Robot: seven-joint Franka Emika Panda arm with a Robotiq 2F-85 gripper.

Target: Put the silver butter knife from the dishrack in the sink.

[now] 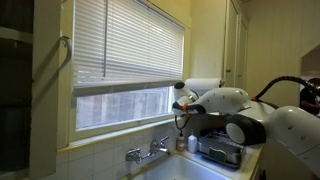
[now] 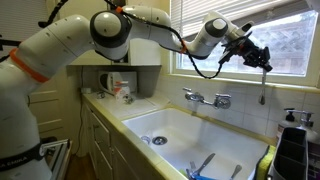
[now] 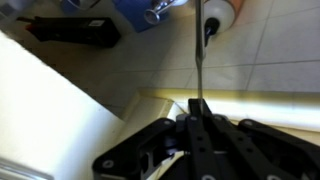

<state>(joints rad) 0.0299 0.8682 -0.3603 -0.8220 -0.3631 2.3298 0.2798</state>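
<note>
My gripper hangs high above the sink (image 2: pixel 150 120), so it moves down and away from the window next. It releases the spoon at the bottom of the sink by the utensils.
My gripper (image 2: pixel 258 56) is shut on the silver spoon, which hangs bowl-down from the jaws, high above the right end of the sink and in front of the window. In the wrist view the jaws (image 3: pixel 196 112) pinch the thin spoon handle (image 3: pixel 200 62), with pale counter tile behind it. The cream sink (image 2: pixel 150 120) with its chrome two-handled tap (image 2: pixel 209 99) lies below and to the left of the spoon. The dark dishrack (image 2: pixel 296 150) stands at the sink's right end. It also shows in an exterior view (image 1: pixel 220 151), under my arm and gripper (image 1: pixel 184 104).
Silver utensils (image 2: pixel 201 164) lie in the basin near its front right. A paper towel roll (image 2: pixel 107 81) hangs above the counter to the right, and small bottles (image 2: pixel 125 92) stand on the counter. The blinds (image 1: pixel 125 40) and window sill are close behind the gripper. A soap bottle (image 1: pixel 181 142) stands by the tap (image 1: pixel 148 153).
</note>
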